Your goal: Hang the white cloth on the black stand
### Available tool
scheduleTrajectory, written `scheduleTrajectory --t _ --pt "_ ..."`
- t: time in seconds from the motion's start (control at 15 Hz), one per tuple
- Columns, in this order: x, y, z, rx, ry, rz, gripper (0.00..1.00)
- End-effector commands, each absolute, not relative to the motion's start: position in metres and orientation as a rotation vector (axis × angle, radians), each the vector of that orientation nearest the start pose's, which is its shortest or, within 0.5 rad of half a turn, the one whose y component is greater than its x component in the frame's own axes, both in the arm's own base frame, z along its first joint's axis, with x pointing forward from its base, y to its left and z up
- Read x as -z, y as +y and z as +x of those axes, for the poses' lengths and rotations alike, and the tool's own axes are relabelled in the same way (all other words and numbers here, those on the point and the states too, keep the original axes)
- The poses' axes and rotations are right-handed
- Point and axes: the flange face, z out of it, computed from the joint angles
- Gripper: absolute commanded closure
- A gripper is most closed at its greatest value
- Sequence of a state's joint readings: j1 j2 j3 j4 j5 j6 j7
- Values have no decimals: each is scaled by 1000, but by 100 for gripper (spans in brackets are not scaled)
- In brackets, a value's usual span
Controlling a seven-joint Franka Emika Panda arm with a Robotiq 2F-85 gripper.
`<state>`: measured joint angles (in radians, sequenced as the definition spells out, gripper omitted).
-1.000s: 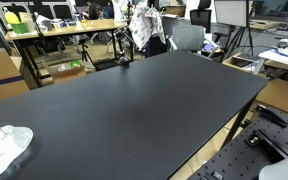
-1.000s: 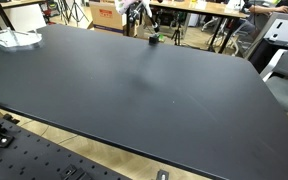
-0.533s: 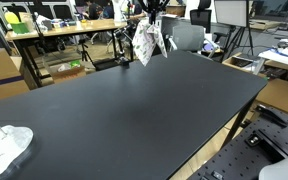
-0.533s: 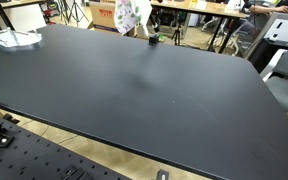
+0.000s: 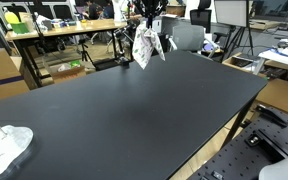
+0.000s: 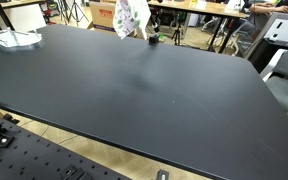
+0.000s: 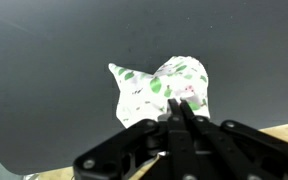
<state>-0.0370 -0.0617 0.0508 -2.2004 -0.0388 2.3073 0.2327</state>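
Note:
My gripper moves outward to the black stand next and releases the cloth's top there, as the cloth still hangs beside the stand.
A white cloth with small green and pink marks (image 5: 146,45) hangs from my gripper (image 5: 150,24) above the far edge of the black table; it also shows in an exterior view (image 6: 131,18). In the wrist view my gripper (image 7: 180,110) is shut on the cloth's top, and the cloth (image 7: 156,88) droops below over the dark tabletop. The black stand (image 5: 123,48) is a thin upright frame at the table's far edge, just left of the cloth. Its small base (image 6: 153,40) shows beside the cloth.
The large black table (image 5: 134,110) fills both exterior views. A pale plastic plate (image 5: 4,146) lies at its near left corner, and shows in an exterior view (image 6: 10,38). Desks, chairs and boxes crowd the background beyond the far edge.
The gripper has lowered the cloth from behind the far edge to hang just above the table beside the stand. Since half a second ago it has hardly moved.

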Motion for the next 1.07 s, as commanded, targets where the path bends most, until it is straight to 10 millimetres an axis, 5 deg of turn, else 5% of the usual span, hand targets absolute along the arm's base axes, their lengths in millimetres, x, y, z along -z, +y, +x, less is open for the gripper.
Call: scheduleTrajectory --t 0.0,0.73,0.8,0.87,1.0 --pt "-433 5 553 301 304 -3112 99" --pt "-412 16 587 324 191 -3092 99" --pt "-409 16 589 314 191 -3088 94" --pt "-408 17 590 305 189 -3086 70" --pt "-407 17 591 298 188 -3077 67"
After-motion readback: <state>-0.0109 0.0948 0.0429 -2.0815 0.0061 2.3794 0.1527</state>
